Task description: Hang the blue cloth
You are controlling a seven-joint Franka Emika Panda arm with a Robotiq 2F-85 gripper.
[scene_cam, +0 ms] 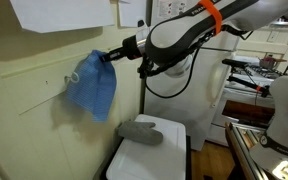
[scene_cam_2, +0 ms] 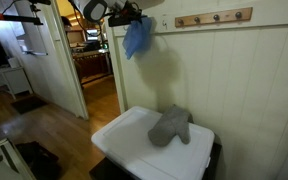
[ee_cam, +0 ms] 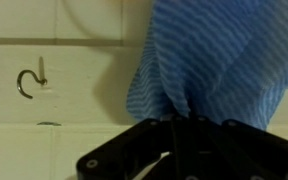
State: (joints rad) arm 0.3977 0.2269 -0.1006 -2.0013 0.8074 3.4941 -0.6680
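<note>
The robot will move its gripper toward the right in the wrist view to the bare wall hook to let go of the cloth's top edge, because the cloth hangs beside the hook.
The blue cloth [scene_cam: 92, 88] hangs limp from my gripper [scene_cam: 108, 57], held up against the pale wall. It also shows in the other exterior view [scene_cam_2: 136, 40] and fills the upper right of the wrist view [ee_cam: 209, 60]. My gripper [ee_cam: 179, 120] is shut on the cloth's top edge; the fingertips are hidden by the cloth. A metal hook [ee_cam: 27, 82] sits on the wall, to the left in the wrist view. A wooden rail with several pegs [scene_cam_2: 214, 17] runs along the wall, apart from the cloth.
A grey mitt [scene_cam: 140, 131] [scene_cam_2: 171, 126] lies on a white box-like top [scene_cam: 149, 160] [scene_cam_2: 144, 150] below the cloth. A doorway [scene_cam_2: 92, 60] opens beside the arm. Shelving with equipment [scene_cam: 254, 75] stands further off.
</note>
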